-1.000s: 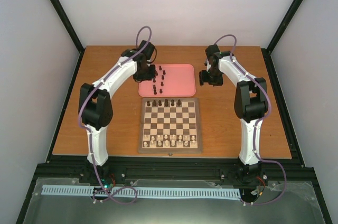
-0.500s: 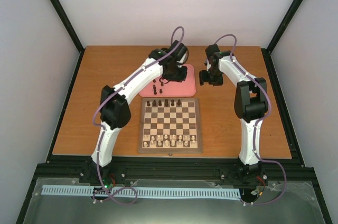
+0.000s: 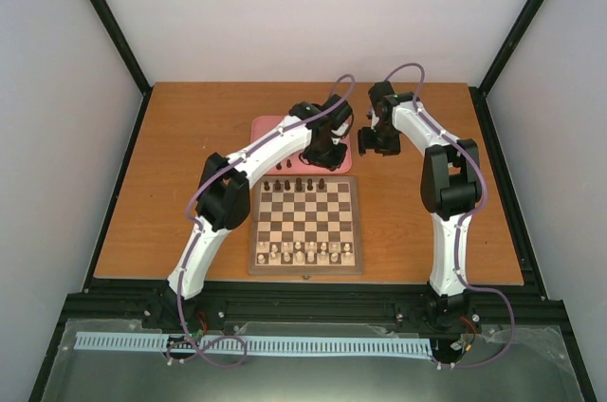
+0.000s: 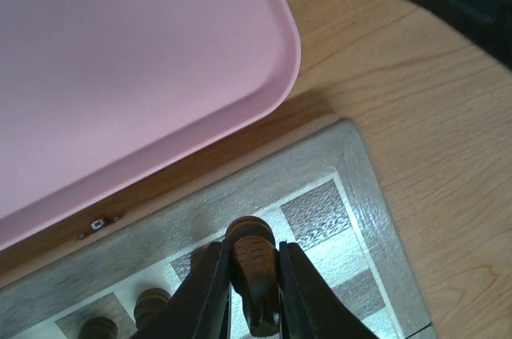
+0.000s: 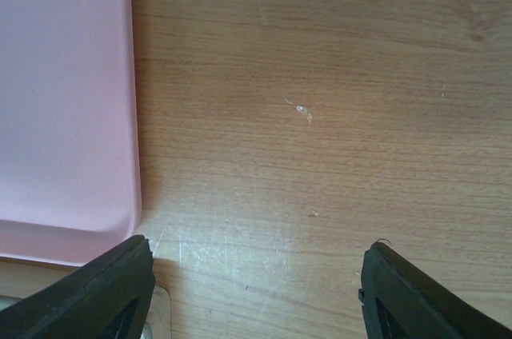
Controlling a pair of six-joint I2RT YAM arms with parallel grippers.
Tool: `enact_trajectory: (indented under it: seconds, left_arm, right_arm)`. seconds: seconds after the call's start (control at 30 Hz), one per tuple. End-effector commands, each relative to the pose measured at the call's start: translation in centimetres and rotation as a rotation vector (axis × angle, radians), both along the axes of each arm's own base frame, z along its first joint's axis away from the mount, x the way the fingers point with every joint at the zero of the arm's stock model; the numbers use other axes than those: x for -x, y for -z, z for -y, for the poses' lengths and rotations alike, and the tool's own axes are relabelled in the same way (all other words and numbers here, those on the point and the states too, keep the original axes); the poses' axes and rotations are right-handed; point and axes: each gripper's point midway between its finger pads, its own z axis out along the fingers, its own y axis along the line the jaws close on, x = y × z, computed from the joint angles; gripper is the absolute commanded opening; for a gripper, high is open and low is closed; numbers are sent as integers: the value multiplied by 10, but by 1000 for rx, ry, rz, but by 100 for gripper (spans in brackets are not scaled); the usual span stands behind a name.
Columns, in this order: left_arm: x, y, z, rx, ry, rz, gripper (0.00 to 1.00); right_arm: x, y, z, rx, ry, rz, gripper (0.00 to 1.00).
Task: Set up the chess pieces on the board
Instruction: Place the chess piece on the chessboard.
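Observation:
I will next lower the dark brown chess piece slightly back with my left gripper, onto the empty light far-row square beside the dark corner square.
In the left wrist view my left gripper (image 4: 251, 255) is shut on a dark brown chess piece (image 4: 254, 275), held above the far right squares of the board (image 4: 352, 195). Two more dark chess pieces (image 4: 152, 305) stand on the board's far row to the left of it. From the top camera the left gripper (image 3: 322, 157) hangs between the pink tray (image 3: 268, 127) and the board (image 3: 305, 224). Several dark pieces (image 3: 299, 184) line the far row. My right gripper (image 3: 365, 141) hovers open over bare table, right of the tray, with nothing between its fingers (image 5: 104, 291).
Pale cream pieces (image 3: 303, 250) fill the board's near rows. A few dark pieces (image 3: 286, 164) remain on the tray, partly hidden by my left arm. The tray's right edge (image 5: 120, 115) lies close beside the right gripper. Black frame rails border the table.
My left arm has swung right, from the tray's left side across it to the board's far right corner, carrying the dark piece. The right arm has not moved.

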Motion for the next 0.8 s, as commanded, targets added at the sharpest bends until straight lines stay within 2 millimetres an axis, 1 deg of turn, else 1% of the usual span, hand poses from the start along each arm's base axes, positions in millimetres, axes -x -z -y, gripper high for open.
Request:
enact_trajectory:
  seconds: [0.0,0.2,0.4,0.77]
  left_arm:
    - [11,-8,1,3,58,-4,11]
    - [23,6,6,-15,103,-25,11]
    - [31,6,10,-16,130,-25,11]
    - [39,20,10,-30,162,-49,12]
  right_arm:
    - [-1,-7,2,-7,7,22,71]
    - [-1,-9,2,-4,5,26,71]
    - [1,-8,3,-5,7,22,71]
    - [3,-5,3,-2,5,18,71]
